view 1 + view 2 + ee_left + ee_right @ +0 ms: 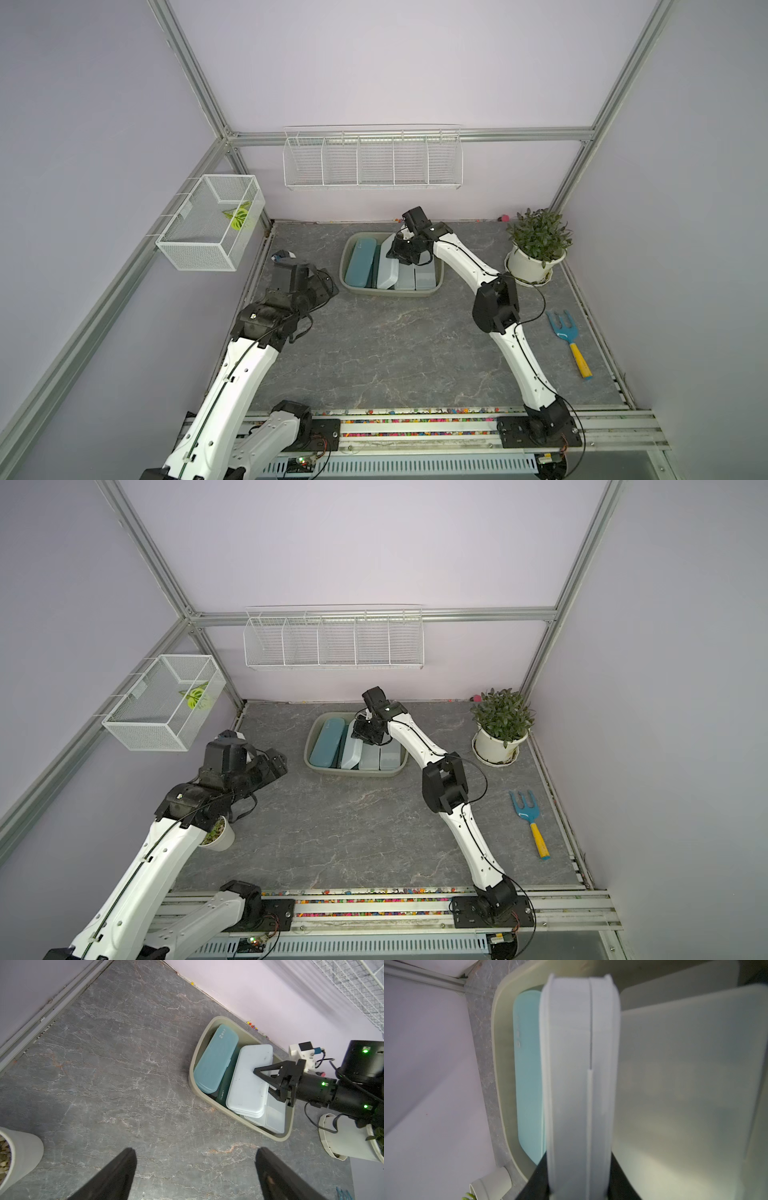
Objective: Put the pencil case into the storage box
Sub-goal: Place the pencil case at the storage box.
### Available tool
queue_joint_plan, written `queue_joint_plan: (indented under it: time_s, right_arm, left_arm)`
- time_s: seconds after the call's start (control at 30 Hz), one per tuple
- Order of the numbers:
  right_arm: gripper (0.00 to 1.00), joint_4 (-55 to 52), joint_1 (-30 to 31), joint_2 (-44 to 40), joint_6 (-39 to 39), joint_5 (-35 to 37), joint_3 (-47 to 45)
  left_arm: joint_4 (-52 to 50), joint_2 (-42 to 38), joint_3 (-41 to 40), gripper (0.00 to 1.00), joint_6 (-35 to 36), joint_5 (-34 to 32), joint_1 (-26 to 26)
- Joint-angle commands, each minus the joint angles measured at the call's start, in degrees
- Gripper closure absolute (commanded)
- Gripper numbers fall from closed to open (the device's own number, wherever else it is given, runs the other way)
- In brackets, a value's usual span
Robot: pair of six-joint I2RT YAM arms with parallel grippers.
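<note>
The robot's right gripper should stay low next, move slightly toward the teal case [528, 1072] and let go of the white pencil case [579, 1064], which already leans on cases inside the box.
The olive storage box [390, 294] [353, 773] [192, 1084] sits near the back wall. In it lie a teal case [360, 262] [216, 1059], a dark green one and translucent ones [415, 276]. My right gripper [401, 259] [365, 735] [261, 1078] [577, 1159] is shut on a white pencil case [247, 1084] [579, 1064], which is tilted inside the box and leans over the other cases. My left gripper [326, 282] [280, 764] [195, 1150] stands open with nothing in it, over bare table left of the box.
A potted plant [538, 249] stands at the back right, with a blue garden fork [567, 345] nearer the front. A white pot with a small green plant [218, 835] [12, 1153] sits under my left arm. A wire basket [208, 224] and a wire rack [372, 160] hang on the walls.
</note>
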Motion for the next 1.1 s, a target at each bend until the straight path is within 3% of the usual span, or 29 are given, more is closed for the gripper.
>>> queue_joint_plan:
  time_s: [0.0,0.47,0.67,0.8,1.07]
  right_arm:
    - [0.77,-2.1,0.5,3.3,1.7,-0.7,2.6]
    - [0.72,-4.0,2.2,10.2,1.3,-2.7,8.0]
    - [0.44,-8.5,1.8,8.2,-2.5,0.9,8.0]
    - [0.31,-10.7,1.5,5.9,-5.2,3.5,7.9]
    - [0.19,-12.3,1.5,-0.4,-10.8,8.1,7.8]
  left_arm:
    - [-0.2,1.0,1.4,0.06,2.2,0.9,0.9]
    - [2.2,4.8,1.4,0.06,3.5,2.7,1.9]
    - [2.6,6.4,1.9,0.06,5.0,3.0,1.9]
    - [2.7,7.2,2.4,0.06,5.9,3.1,2.0]
    - [2.8,7.5,2.8,0.06,7.2,2.9,2.0]
